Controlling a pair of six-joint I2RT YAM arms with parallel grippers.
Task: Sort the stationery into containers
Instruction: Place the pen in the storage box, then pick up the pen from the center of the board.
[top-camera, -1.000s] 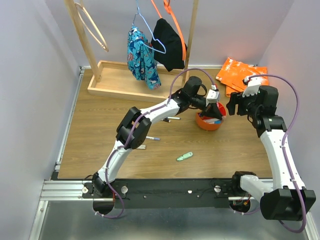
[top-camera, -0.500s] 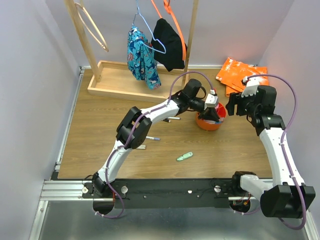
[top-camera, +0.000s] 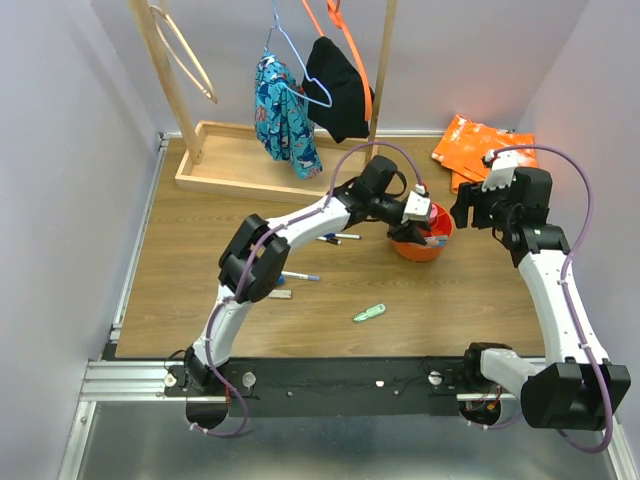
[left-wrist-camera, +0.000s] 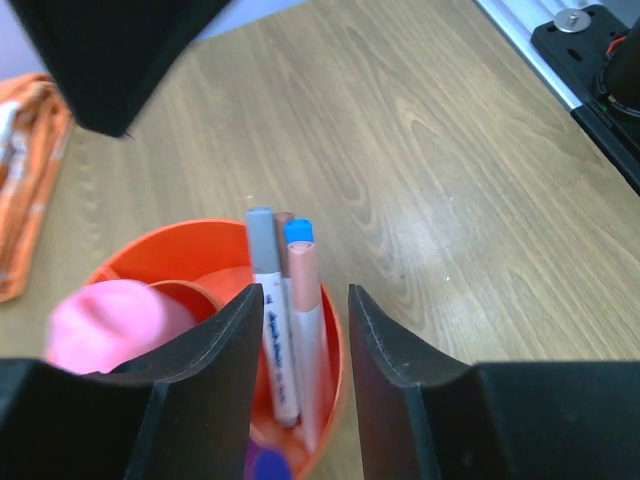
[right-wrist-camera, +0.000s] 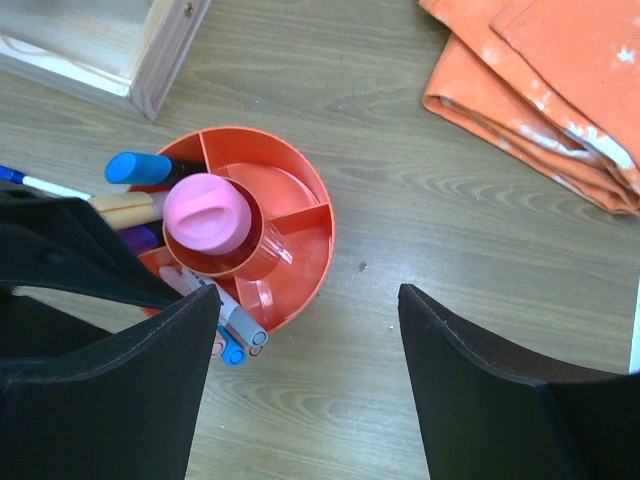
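The left gripper moves to the left in the top view and down onto the dark pen cap (top-camera: 330, 240) next. The cap lies on the table to the left of it, still outside the orange cup (top-camera: 420, 246).
The orange cup (top-camera: 420, 246) stands right of the table's middle. It holds a wide pink-capped container (right-wrist-camera: 205, 212), a blue-capped marker (right-wrist-camera: 140, 167) and several thin pens (left-wrist-camera: 275, 330). My left gripper (top-camera: 421, 224) hangs over the cup's near-left compartment. Its jaws are a little apart in the left wrist view (left-wrist-camera: 305, 390), with the pens standing between them and a gap beside them. My right gripper (top-camera: 467, 212) is wide open and empty just right of the cup (right-wrist-camera: 300, 200). A mint-green piece (top-camera: 369, 313) and three thin pens (top-camera: 336, 238) (top-camera: 301, 276) (top-camera: 281, 294) lie on the wood.
An orange folded cloth (top-camera: 480, 145) lies at the back right. A wooden tray base (top-camera: 215, 168) with a hanger rack and hanging clothes (top-camera: 285, 110) stands at the back. Metal rails (top-camera: 130, 250) edge the table's left and front.
My left gripper has drawn slightly back and down toward the cup's left side, and its elbow has swung left. The right arm has hardly moved.
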